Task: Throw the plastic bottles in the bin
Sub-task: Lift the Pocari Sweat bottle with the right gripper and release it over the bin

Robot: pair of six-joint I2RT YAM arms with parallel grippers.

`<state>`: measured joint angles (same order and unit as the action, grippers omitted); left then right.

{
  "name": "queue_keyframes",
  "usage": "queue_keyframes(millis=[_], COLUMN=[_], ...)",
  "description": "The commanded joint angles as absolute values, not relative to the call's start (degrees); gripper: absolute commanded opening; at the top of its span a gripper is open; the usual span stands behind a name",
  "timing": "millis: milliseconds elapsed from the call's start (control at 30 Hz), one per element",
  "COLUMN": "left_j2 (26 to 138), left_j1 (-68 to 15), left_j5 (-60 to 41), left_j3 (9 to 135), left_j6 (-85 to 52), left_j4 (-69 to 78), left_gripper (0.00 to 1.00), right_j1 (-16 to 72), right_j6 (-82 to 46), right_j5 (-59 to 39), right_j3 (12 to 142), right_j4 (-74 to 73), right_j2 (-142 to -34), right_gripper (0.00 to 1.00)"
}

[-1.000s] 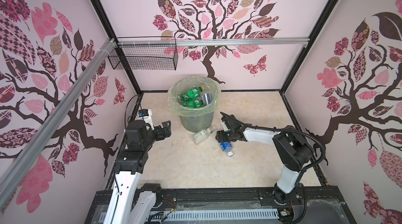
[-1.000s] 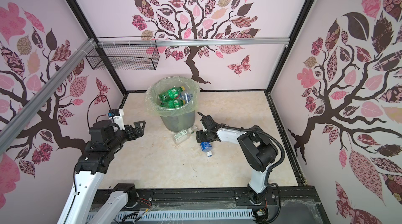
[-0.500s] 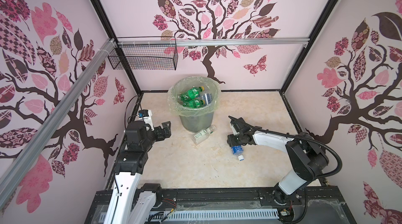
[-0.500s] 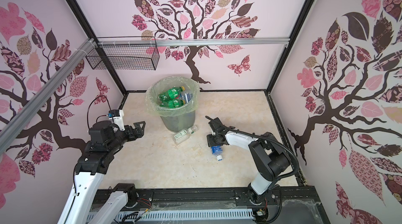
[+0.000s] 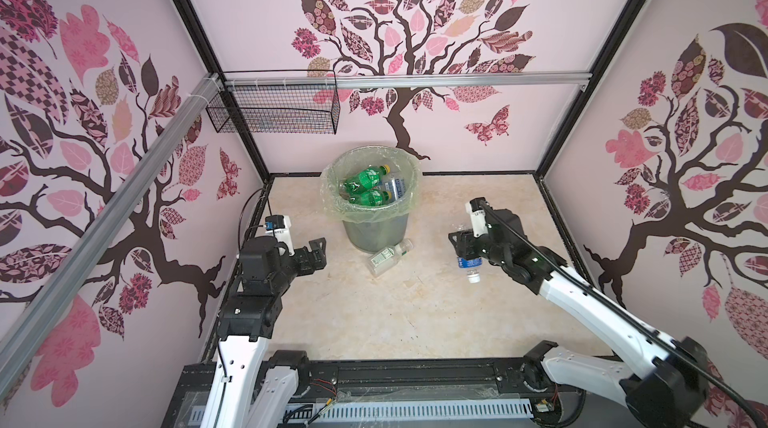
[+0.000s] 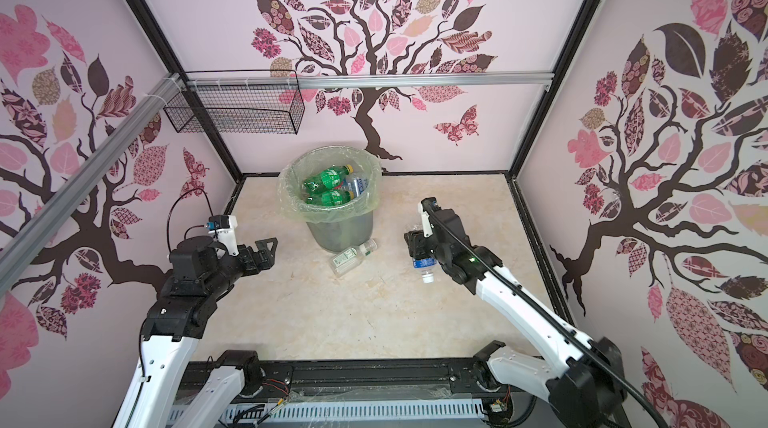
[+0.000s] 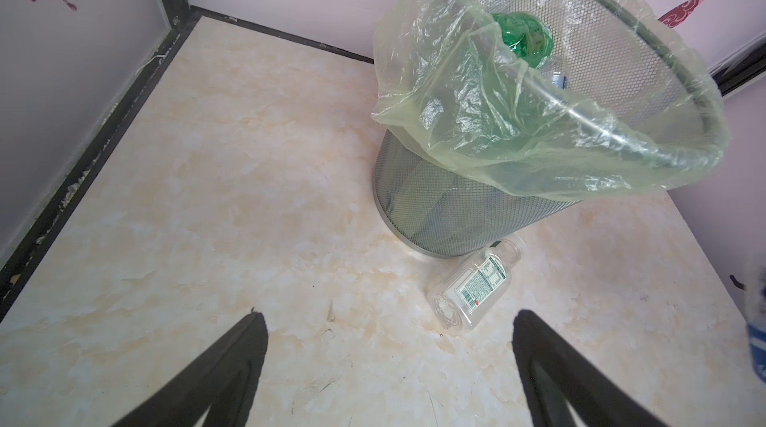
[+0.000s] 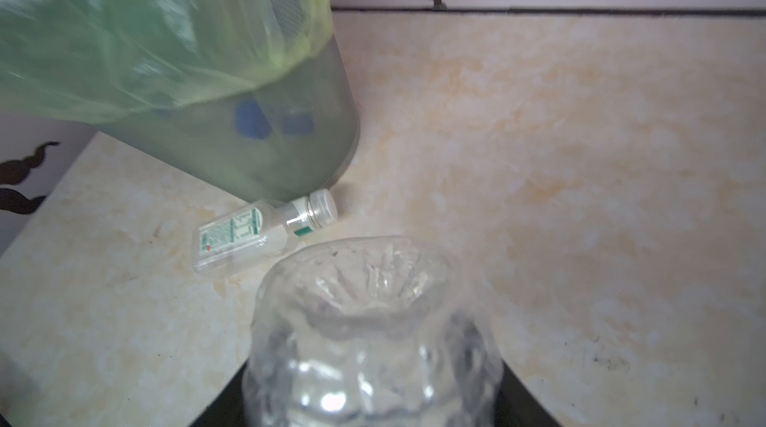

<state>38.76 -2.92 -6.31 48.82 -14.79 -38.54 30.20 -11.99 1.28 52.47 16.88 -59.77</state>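
The blue-labelled bottle (image 5: 468,266) goes up and outward with my right gripper next, over the bin's opening (image 5: 379,178), for release. It hangs beside the bin, below the bin's rim.
The bin (image 5: 374,234) (image 6: 340,234) is a grey mesh wastebasket with a greenish clear liner, standing at the back middle. Green and clear plastic bottles (image 5: 365,178) lie inside it. A clear white-labelled bottle (image 5: 388,257) (image 6: 351,257) (image 7: 476,284) (image 8: 257,234) lies on the floor against the bin's base. To the right of the bin, my right gripper (image 5: 463,245) (image 6: 417,243) (image 8: 373,383) is shut on a clear blue-labelled bottle (image 5: 468,266) (image 6: 424,266) (image 8: 373,329), held off the floor with its white cap hanging down. My left gripper (image 5: 318,249) (image 6: 266,249) (image 7: 389,321) hovers open and empty left of the bin.
A black wire basket (image 5: 274,110) (image 6: 237,114) hangs on the back wall at the left, under an aluminium rail. Pink patterned walls with black frame posts close the marbled floor (image 5: 374,313) on three sides. The arms' base rail (image 5: 395,372) runs along the front edge.
My right gripper closed on the blue-labelled bottle, then carried it up and to the right, off the floor. The left arm has stayed where it was, still open.
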Motion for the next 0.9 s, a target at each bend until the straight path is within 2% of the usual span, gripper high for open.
queue_keyframes(millis=[0, 200, 400, 500, 700, 767, 867], left_j2=[37.7, 37.0, 36.2, 36.1, 35.1, 34.9, 34.6], left_j1=[-2.6, -2.6, -2.6, -2.6, -2.6, -2.6, -2.6], left_j5=[-6.7, -7.6, -8.2, -9.3, -14.2, -15.2, -16.2], left_j3=[47.2, 47.7, 48.3, 47.9, 48.5, 49.3, 50.5], left_j6=[-13.8, -13.4, -13.2, -13.3, -14.9, -15.1, -15.0], left_j4=[-38.6, -39.6, -40.8, -40.7, -39.1, -38.9, -39.9], left_gripper=[0.96, 0.96, 0.96, 0.96, 0.96, 0.96, 0.96], right_j1=[30.1, 30.1, 30.2, 30.2, 30.3, 30.9, 31.9], right_j6=[-8.3, -8.8, -9.2, -9.3, -12.2, -13.1, -12.9], right_j5=[0.3, -5.3, -8.7, -10.2, -16.3, -17.9, -18.6], right_j3=[54.2, 53.0, 55.0, 61.8, 85.1, 97.3, 111.3], right_j4=[14.8, 9.8, 6.4, 5.2, 1.0, 4.5, 11.0], right_j2=[-52.3, -44.7, -47.6, -55.6, -83.7, -93.9, -104.3], right_gripper=[0.41, 0.41, 0.41, 0.42, 0.44, 0.51, 0.75])
